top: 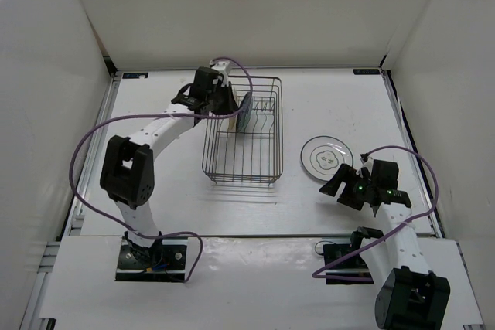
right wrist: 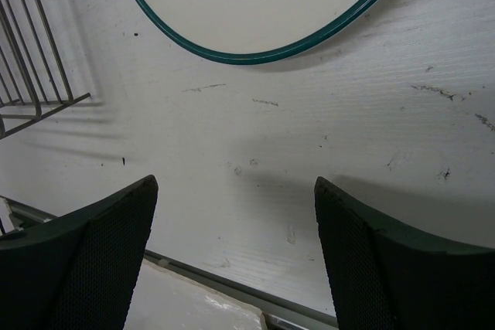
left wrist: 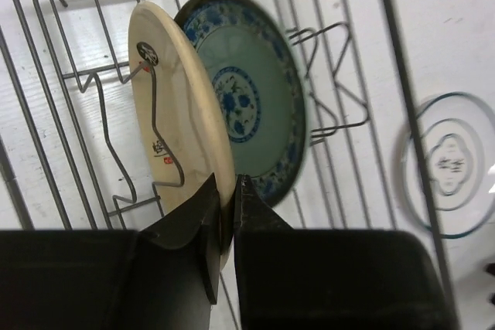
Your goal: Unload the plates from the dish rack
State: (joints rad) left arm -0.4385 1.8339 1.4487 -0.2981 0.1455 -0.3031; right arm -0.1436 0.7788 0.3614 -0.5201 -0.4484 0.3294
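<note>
Next, my left gripper lifts the tan plate to the left in the top view past the rack, then back and down onto empty table.
The dark wire dish rack (top: 241, 182) stands mid-table. Two plates stand upright in it at the far end: a tan plate (left wrist: 182, 113) and, just right of it, a teal plate (left wrist: 255, 106) with blue patterns. My left gripper (left wrist: 229, 191) is shut on the tan plate's near rim, one finger on each face; from above the gripper (top: 232, 106) is at the rack's far left corner. A white plate (top: 326, 157) with dark rings lies flat on the table right of the rack. My right gripper (right wrist: 236, 206) hovers open just near of it, holding nothing.
White walls enclose the table on three sides. Upright divider prongs (left wrist: 329, 83) stand in the rack beside the teal plate. The rack's corner (right wrist: 31, 106) shows at the left of the right wrist view. The table's front rail (right wrist: 232, 287) runs under the right gripper.
</note>
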